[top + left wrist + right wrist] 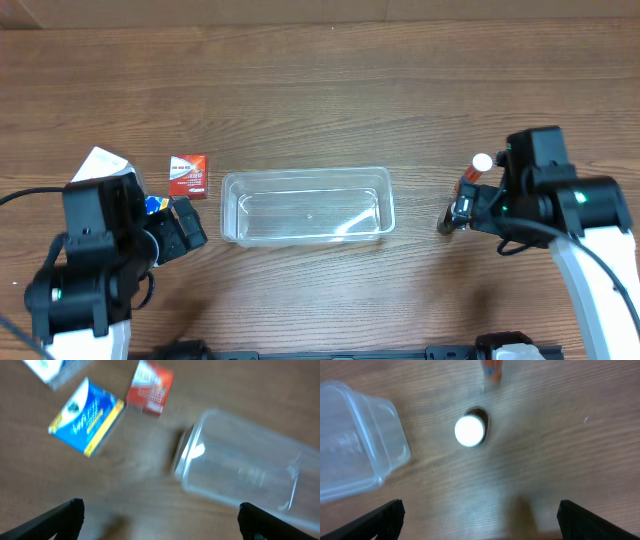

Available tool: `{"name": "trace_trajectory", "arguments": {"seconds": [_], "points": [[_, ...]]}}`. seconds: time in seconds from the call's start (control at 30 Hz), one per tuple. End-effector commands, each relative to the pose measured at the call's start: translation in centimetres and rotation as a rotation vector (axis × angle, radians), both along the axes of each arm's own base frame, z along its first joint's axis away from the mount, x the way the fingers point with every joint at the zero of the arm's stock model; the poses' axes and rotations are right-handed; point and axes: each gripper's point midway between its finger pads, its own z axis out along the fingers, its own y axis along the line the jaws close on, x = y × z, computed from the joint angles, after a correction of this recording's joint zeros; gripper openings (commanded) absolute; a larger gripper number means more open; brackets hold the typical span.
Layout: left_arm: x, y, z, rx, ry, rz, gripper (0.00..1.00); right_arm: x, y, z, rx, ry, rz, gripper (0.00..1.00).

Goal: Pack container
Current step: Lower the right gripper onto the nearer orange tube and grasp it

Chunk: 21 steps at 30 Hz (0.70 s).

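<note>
I should next lower the open fingers of my right gripper to the small bottle standing below, around its white cap (pixel 469 430). The cap faces up and has bare table on both sides.
The clear plastic container (pixel 307 205) lies empty in the middle of the table; its ends show in the left wrist view (pixel 245 475) and the right wrist view (pixel 355 440). Left of it lie a red box (pixel 187 176) (pixel 150 392), a blue and yellow box (pixel 157 205) (pixel 87 416) and a white box (pixel 100 165) (pixel 50 370). A small white-capped bottle (pixel 481 162) (pixel 469 430) stands right of the container, with an orange item (pixel 468 178) (pixel 492 370) beside it. My left gripper (pixel 185 225) (pixel 160 522) is open and empty near the boxes. My right gripper (pixel 455 212) (pixel 480 520) is open and empty near the bottle.
The wooden table (pixel 320 90) carries everything. Part of the blue box is hidden under my left arm in the overhead view. A dark bar runs along the table's front edge (pixel 350 352).
</note>
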Motion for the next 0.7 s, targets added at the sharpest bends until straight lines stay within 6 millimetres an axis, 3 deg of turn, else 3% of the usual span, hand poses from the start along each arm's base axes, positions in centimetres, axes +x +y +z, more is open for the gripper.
{"name": "trace_trajectory", "arguments": {"seconds": [0.0, 0.27, 0.33, 0.4, 0.67], "points": [[0.4, -0.6, -0.7, -0.026, 0.069, -0.03, 1.0, 1.0, 0.7, -0.6, 0.031, 0.045, -0.002, 1.0], [1.0, -0.5, -2.4, -0.037, 0.159, -0.029, 1.0, 4.4, 1.0, -4.0, 0.032, 0.068, -0.027, 0.97], [1.1, -0.5, -2.5, -0.037, 0.159, -0.029, 1.0, 4.6, 1.1, -5.3, 0.033, 0.094, -0.048, 0.97], [1.1, -0.5, -2.5, -0.036, 0.159, -0.029, 1.0, 4.9, 1.1, -6.8, 0.032, 0.124, -0.066, 0.9], [1.1, -0.5, -2.5, -0.037, 0.159, -0.029, 1.0, 4.6, 0.8, -8.1, 0.022, 0.163, -0.137, 0.8]]}}
